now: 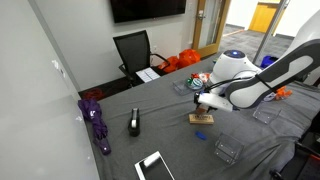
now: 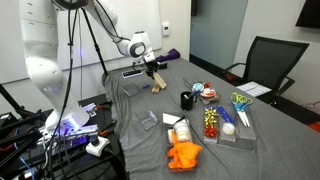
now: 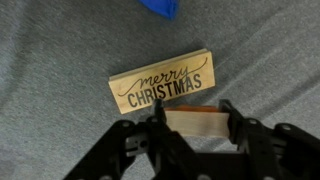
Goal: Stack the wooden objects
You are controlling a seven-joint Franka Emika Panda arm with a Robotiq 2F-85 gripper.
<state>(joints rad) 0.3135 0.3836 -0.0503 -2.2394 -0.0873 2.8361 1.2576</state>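
Next, the gripper lowers slightly, shifts toward the flat block and releases the held block.
In the wrist view a flat elongated wooden block (image 3: 162, 85) printed "merry CHRISTMAS" lies on the grey cloth. My gripper (image 3: 190, 118) is shut on a second long, flat wooden block (image 3: 191, 124), held between the two fingers just beside the first block's near edge. In both exterior views the gripper (image 1: 203, 102) (image 2: 153, 72) hangs just above the flat block (image 1: 201, 119) (image 2: 157, 86). Whether the held block touches the cloth I cannot tell.
A small blue object (image 3: 160, 8) lies beyond the flat block; it also shows in an exterior view (image 1: 199, 137). A clear plastic tray (image 1: 226, 152), a black tape dispenser (image 1: 134, 123), purple cloth (image 1: 97, 120) and a tablet (image 1: 155, 167) lie on the table.
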